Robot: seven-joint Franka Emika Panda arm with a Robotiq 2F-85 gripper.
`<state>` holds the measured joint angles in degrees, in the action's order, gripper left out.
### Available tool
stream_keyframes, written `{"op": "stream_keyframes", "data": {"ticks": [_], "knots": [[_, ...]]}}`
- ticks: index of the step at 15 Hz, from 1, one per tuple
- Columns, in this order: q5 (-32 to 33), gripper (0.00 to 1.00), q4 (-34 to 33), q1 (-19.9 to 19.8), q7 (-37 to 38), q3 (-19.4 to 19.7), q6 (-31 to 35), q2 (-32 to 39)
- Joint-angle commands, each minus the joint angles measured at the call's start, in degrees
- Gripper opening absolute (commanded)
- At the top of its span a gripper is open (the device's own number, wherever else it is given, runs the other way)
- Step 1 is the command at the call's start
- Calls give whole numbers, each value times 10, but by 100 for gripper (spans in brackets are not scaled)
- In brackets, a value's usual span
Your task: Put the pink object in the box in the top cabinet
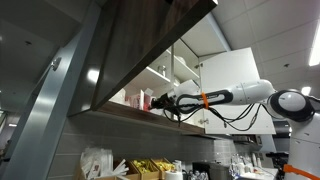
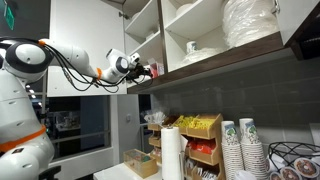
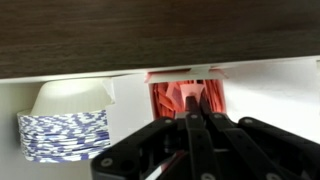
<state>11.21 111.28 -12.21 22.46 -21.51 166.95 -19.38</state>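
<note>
The box's opening [image 1: 146, 101] [image 3: 174, 98] is outward of my gripper. My gripper will next push its fingers outward past the box's rim and release the pink object by the red packets inside.
The top cabinet has a dark brown wood-grain door [image 1: 150, 45] swung open and white shelves inside [image 2: 200, 35]. My gripper [image 1: 168, 100] reaches onto its lowest shelf in both exterior views [image 2: 146, 70]. In the wrist view the fingers [image 3: 190, 110] are shut on a small pink object [image 3: 192, 92]. They hold it at the open top of a box [image 3: 160, 100] filled with red and pink packets. The box shows as a reddish shape at the shelf edge [image 1: 146, 99]. Whether the pink object touches the packets cannot be told.
A stack of upright white paper bowls with blue-patterned rims stands beside the box. A higher shelf holds stacked white plates [image 2: 250, 22]. On the counter below are paper cups [image 2: 240, 148], a paper roll [image 2: 171, 152] and a snack rack [image 2: 200, 135].
</note>
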Motion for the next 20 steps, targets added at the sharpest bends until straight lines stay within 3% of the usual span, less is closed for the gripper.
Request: {"op": "stream_keyframes", "data": {"ticks": [1,9,17,18,19,20], "knots": [[33,1,-36,-41,44,-37,13,32],[118,1,-90,-114,118,-102,2,79],[190,1,-129,-149,181,-151,-12,126],[199,5,-132,-151,188,-154,-15,129],[209,30,-134,-154,199,-158,-20,131],[218,31,-137,-156,206,-160,-22,133]]}}
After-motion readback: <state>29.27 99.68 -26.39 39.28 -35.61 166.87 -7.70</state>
